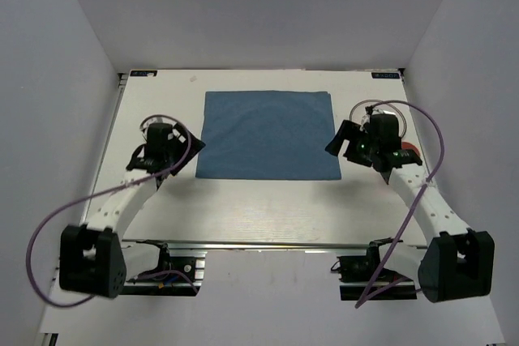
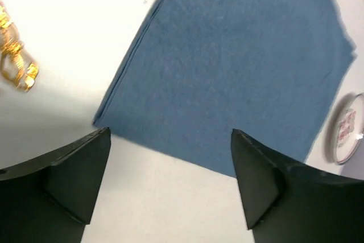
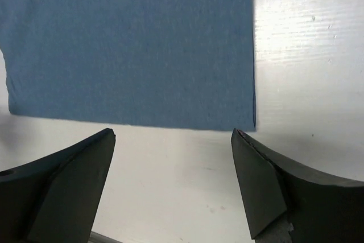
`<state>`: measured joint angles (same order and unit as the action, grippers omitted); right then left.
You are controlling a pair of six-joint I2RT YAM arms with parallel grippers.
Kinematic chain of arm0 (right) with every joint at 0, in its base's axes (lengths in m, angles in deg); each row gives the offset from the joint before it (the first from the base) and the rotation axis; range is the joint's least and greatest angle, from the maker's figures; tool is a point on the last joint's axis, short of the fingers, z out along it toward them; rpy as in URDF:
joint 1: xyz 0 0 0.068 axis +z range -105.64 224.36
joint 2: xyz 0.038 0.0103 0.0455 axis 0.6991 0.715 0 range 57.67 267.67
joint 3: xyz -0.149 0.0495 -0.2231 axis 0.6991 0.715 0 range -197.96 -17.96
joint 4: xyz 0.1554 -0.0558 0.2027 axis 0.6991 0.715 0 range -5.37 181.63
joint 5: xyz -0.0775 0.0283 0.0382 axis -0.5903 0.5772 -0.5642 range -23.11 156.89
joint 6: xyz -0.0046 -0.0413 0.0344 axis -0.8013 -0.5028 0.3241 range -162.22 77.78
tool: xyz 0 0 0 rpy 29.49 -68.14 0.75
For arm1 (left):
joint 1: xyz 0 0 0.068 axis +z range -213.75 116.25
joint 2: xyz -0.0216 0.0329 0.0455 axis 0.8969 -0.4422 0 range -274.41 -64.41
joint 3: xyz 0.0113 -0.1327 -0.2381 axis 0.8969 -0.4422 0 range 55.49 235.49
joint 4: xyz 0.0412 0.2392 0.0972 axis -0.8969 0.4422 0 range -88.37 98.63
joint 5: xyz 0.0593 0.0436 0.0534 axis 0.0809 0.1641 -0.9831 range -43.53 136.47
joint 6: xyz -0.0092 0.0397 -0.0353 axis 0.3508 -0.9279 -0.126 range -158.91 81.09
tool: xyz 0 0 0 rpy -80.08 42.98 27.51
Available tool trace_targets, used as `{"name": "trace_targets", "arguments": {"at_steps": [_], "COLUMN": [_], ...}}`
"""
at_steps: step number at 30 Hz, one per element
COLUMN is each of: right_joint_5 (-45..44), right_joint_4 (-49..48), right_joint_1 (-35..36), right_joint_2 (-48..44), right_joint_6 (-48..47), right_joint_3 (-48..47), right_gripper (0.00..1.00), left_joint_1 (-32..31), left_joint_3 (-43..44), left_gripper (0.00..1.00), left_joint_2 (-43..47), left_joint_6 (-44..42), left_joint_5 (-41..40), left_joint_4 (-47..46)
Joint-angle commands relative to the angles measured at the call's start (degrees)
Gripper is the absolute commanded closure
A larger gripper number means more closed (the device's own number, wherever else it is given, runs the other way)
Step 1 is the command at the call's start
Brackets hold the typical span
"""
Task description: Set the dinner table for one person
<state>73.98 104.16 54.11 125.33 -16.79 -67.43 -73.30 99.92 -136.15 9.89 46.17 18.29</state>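
Observation:
My right gripper will turn, reach outward and lower astride the round pale object's cloth-side rim (image 1: 352,116), which is outward of and below it, still off the cloth.
The dinner table (image 1: 268,204) is a large white top. A blue cloth (image 1: 268,134) lies flat in its middle. My left gripper (image 1: 193,146) hovers at the cloth's left edge, near its front corner. In the left wrist view the gripper (image 2: 170,135) is open over bare table, with the cloth (image 2: 227,66) just ahead and nothing between the fingers. My right gripper (image 1: 335,142) is at the cloth's right edge. In its wrist view the gripper (image 3: 173,134) is open and empty above the white table, close to the cloth's (image 3: 131,44) corner.
Shiny gold items (image 2: 17,64) lie on the table left of the cloth. Beyond the cloth's right side is a round pale object with red print (image 2: 346,129). A red object (image 1: 408,151) shows partly behind the right arm. A metal rail (image 1: 268,245) runs along the near edge.

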Motion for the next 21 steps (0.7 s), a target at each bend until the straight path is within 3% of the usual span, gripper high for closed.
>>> {"name": "trace_targets", "arguments": {"at_steps": [1, 5, 9, 10, 18, 21], "right_joint_5": [1.9, 1.6, 0.5, -3.8, -18.7, -20.3], "right_joint_4": [-7.7, -5.8, -2.9, -0.5, 5.0, 2.5], "right_joint_1": [0.0, 0.3, 2.3, 2.6, 3.0, 2.9], "right_joint_2": [-4.5, 0.8, 12.5, 13.9, 16.5, 12.3], "right_joint_6": [1.1, -0.6, -1.4, -1.2, 3.4, 7.2], "right_joint_3": [3.3, -0.6, -8.5, -10.2, -16.5, -12.9], "right_gripper": [0.11, 0.11, 0.11, 0.11, 0.11, 0.11], "left_joint_1": [0.0, 0.0, -0.5, -0.5, -1.0, -1.5], "left_joint_3": [-4.3, 0.3, 11.1, 14.9, 19.5, 18.9], "left_gripper": [0.02, 0.02, 0.02, 0.02, 0.02, 0.02], "left_joint_2": [13.1, 10.4, -3.2, -7.7, -14.1, -14.5], "left_joint_6": [1.0, -1.6, -4.0, -4.2, -6.6, -7.1], "left_joint_5": [-2.8, -2.5, 3.4, 4.8, 5.5, 8.0], "left_joint_4": [-2.4, -0.2, 4.2, 5.3, 8.6, 7.0]}}
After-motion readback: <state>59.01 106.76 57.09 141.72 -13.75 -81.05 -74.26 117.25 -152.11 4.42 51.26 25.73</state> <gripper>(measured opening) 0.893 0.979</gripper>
